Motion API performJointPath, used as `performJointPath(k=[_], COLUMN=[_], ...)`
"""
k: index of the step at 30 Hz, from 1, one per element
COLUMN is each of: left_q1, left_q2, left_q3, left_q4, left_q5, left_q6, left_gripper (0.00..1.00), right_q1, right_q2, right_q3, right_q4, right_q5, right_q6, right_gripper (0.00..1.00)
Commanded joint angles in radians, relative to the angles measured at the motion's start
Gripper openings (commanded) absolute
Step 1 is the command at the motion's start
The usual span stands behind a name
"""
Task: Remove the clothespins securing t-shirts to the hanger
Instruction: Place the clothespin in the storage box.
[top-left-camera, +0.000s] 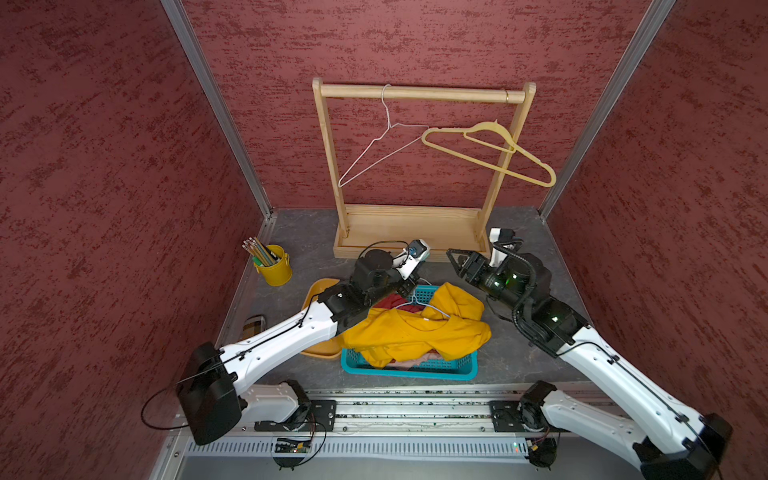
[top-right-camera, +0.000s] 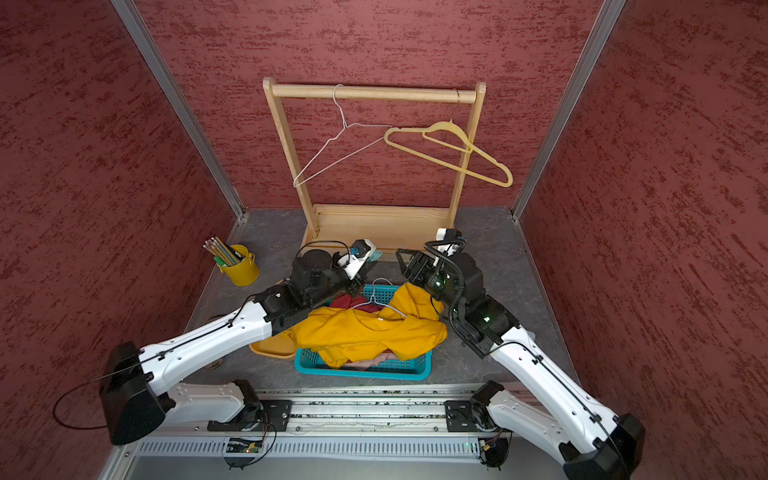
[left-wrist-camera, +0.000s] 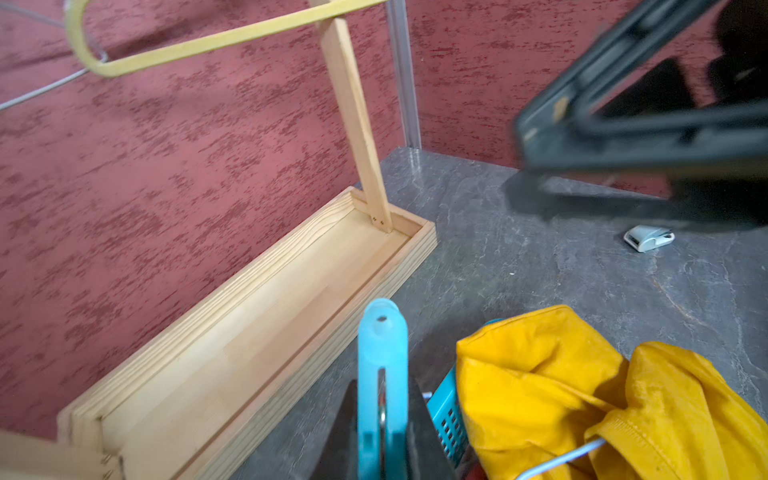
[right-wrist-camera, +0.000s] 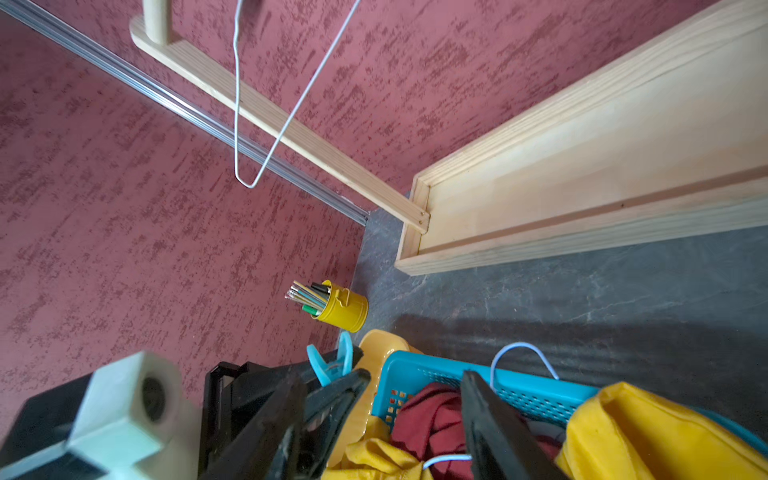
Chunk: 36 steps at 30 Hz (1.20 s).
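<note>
The tray is below my left gripper, toward the pencil cup. My left gripper should next swing back and down over the orange tray (top-left-camera: 321, 289) and let go of the clothespin.
My left gripper (left-wrist-camera: 382, 395) is shut on a light blue clothespin (left-wrist-camera: 382, 353) that sticks out beyond its jaws; it hovers over the middle of the teal basket's far edge. The same clothespin (right-wrist-camera: 332, 360) shows in the right wrist view. My right gripper (right-wrist-camera: 411, 409) is open and empty, above the basket's far right corner, to the right of the dark red t-shirt (right-wrist-camera: 432, 415). The mustard yellow t-shirt (top-left-camera: 415, 332) lies heaped on the basket with a pale blue wire hanger (top-left-camera: 417, 300) through its collar. A pale pink t-shirt (top-left-camera: 411, 360) peeks out beneath.
A wooden rack (top-left-camera: 411, 232) at the back carries a white wire hanger (top-left-camera: 382, 153) and a yellow plastic hanger (top-left-camera: 490, 153). A yellow cup of pencils (top-left-camera: 274, 266) stands far left, an orange tray (top-left-camera: 322, 291) lies under my left arm, and a small pale clip (left-wrist-camera: 648, 239) rests on the grey floor.
</note>
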Motion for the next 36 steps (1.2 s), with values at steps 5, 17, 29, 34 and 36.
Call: performJointPath(k=[5,17,29,34,36], left_q1=[0.158,0.521,0.721,0.729,0.729], left_q2=[-0.253,-0.566,-0.529,-0.469,-0.454], left_q3=[-0.07,-0.272,-0.435,-0.404,-0.385], left_q4=[-0.237,-0.544,-0.512,-0.537,-0.559], left_q5=[-0.032,0.075,0.296,0.274,0.261], left_q6=[-0.159,-0.398,-0.554,-0.539,-0.523], left_gripper=[0.0,0.01,0.04,0.43,0.53], right_q1=[0.0,0.001,0.001,0.001,0.002], right_q2=[-0.061,0.152,0.264,0.315,0.334], right_q3=[-0.019,0.01,0.027,0.035,0.037], right_q4=[-0.053,0.021,0.02,0.02,0.026], right_q5=[0.101,-0.061,-0.111,-0.144,-0.164], right_q6=[-0.03,-0.065,-0.108,-0.113,-0.114], right_gripper=[0.63,0.59,0.59,0.58,0.56])
